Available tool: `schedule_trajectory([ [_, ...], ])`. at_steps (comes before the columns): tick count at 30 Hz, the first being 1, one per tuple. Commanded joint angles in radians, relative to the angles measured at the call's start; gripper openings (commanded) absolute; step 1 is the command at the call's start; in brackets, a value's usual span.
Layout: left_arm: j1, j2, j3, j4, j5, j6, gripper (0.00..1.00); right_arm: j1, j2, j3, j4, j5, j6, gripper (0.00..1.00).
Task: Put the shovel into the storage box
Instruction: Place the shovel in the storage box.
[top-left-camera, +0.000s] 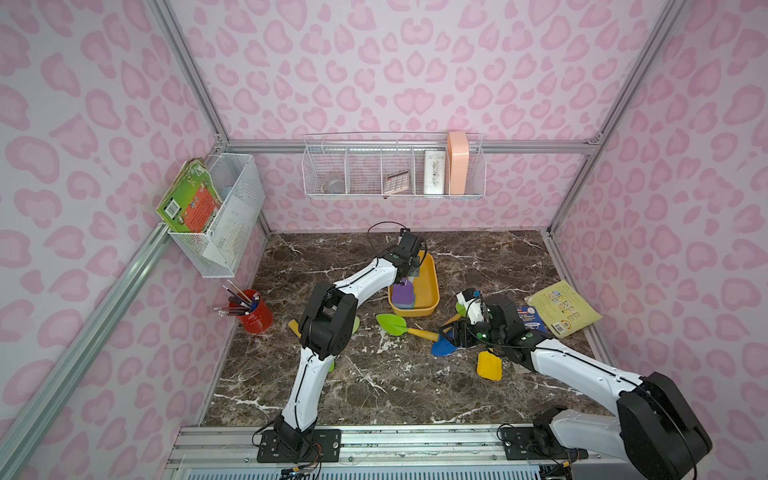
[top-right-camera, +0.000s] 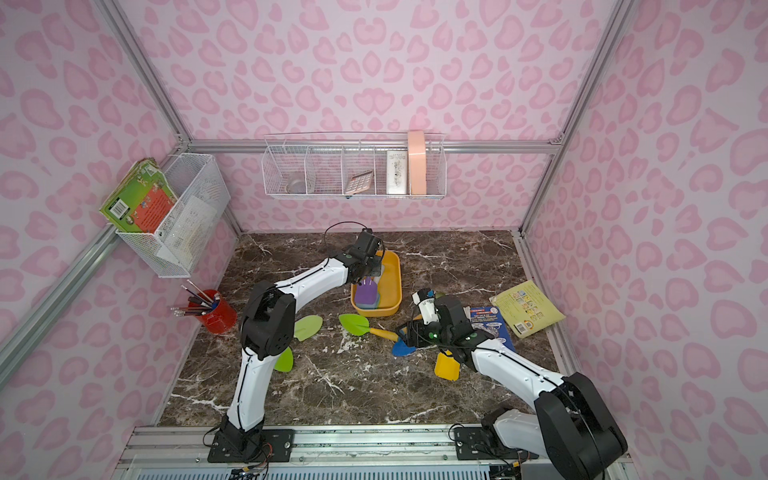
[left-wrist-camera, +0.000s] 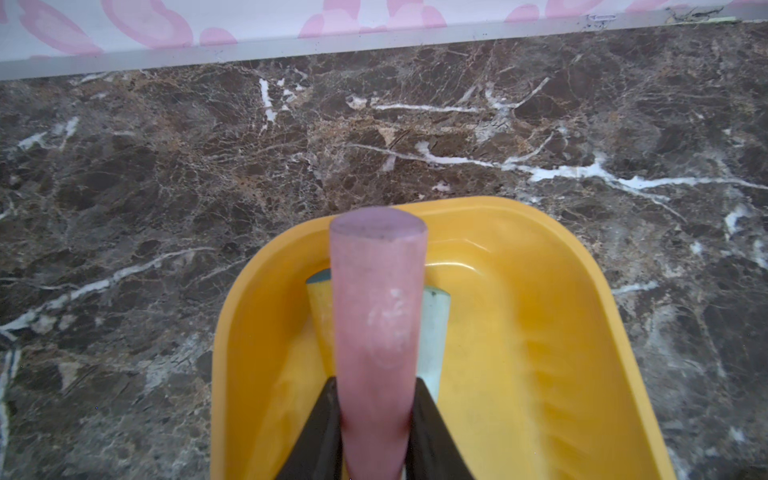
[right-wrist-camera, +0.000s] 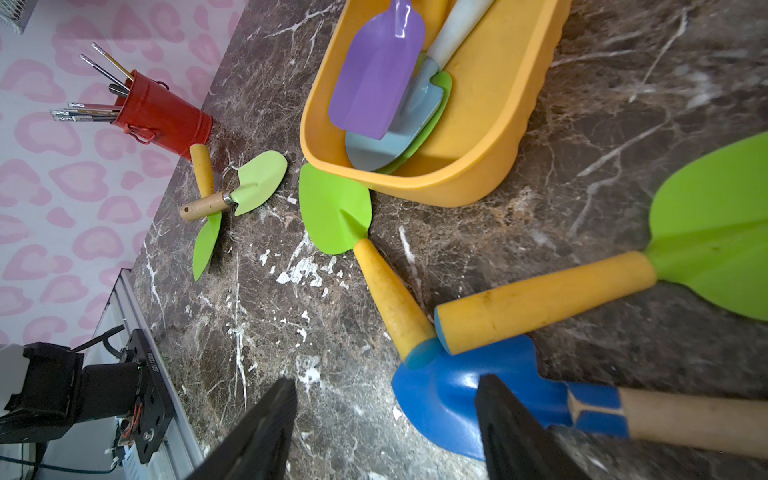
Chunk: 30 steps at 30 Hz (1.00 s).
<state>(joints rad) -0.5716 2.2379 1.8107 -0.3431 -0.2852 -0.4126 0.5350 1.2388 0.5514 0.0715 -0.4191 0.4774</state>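
The purple shovel's blade is already within the sides of the storage box, so the left gripper will next lower slightly into the box's open inside and release the purple shovel's pink handle (left-wrist-camera: 378, 311).
The orange-yellow storage box (top-left-camera: 430, 297) (top-right-camera: 394, 291) sits mid-table. My left gripper (left-wrist-camera: 376, 382) (top-left-camera: 410, 269) is shut on the pink handle (left-wrist-camera: 378, 311) of a purple shovel (right-wrist-camera: 376, 70) (top-left-camera: 402, 293). Its blade lies inside the box over a grey-blue shovel (right-wrist-camera: 399, 133) and a green blade. My right gripper (right-wrist-camera: 386, 384) (top-left-camera: 455, 332) hangs open low over the table, one finger above the blade of a blue shovel (right-wrist-camera: 440, 399) (top-left-camera: 442, 348). A green shovel with a yellow handle (top-left-camera: 392, 323) (right-wrist-camera: 334, 208) lies just in front of the box.
Another green shovel (right-wrist-camera: 715, 224), a yellow one (top-left-camera: 489, 365) and two light green ones (right-wrist-camera: 259, 174) lie around. A red pencil cup (top-left-camera: 255, 313) stands left. Books (top-left-camera: 563, 307) lie at the right edge. White wire baskets (top-left-camera: 395, 170) hang on the walls.
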Motion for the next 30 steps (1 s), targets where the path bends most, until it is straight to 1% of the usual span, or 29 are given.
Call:
schedule_trajectory([
  [1,0.001,-0.010,-0.030,0.054,-0.008,-0.015,0.13,-0.001,0.005,0.010,-0.001,0.001,-0.003,0.71],
  [8,0.001,-0.010,-0.050,0.064,-0.041,-0.011,0.19,0.000,-0.007,0.004,-0.005,0.009,0.000,0.71],
  [12,0.000,-0.016,-0.054,0.059,-0.045,-0.018,0.28,-0.001,-0.016,0.005,-0.016,0.021,-0.004,0.71],
  [14,-0.001,-0.028,-0.062,0.059,-0.045,-0.024,0.30,-0.001,-0.021,0.011,-0.027,0.031,-0.011,0.71],
  [16,-0.001,-0.050,-0.077,0.068,-0.038,-0.023,0.33,-0.005,-0.025,0.016,-0.036,0.038,-0.014,0.71],
  [19,-0.004,-0.090,-0.099,0.076,-0.022,-0.015,0.35,-0.013,-0.037,0.030,-0.056,0.048,-0.019,0.72],
  [20,-0.006,-0.107,-0.105,0.077,-0.019,-0.013,0.38,-0.016,-0.040,0.035,-0.063,0.053,-0.022,0.72],
  [26,-0.035,-0.215,-0.134,0.060,-0.008,0.011,0.40,-0.028,-0.073,0.053,-0.094,0.081,-0.029,0.74],
  [30,-0.056,-0.308,-0.172,0.029,0.041,0.010,0.43,-0.028,-0.108,0.067,-0.131,0.134,-0.029,0.76],
])
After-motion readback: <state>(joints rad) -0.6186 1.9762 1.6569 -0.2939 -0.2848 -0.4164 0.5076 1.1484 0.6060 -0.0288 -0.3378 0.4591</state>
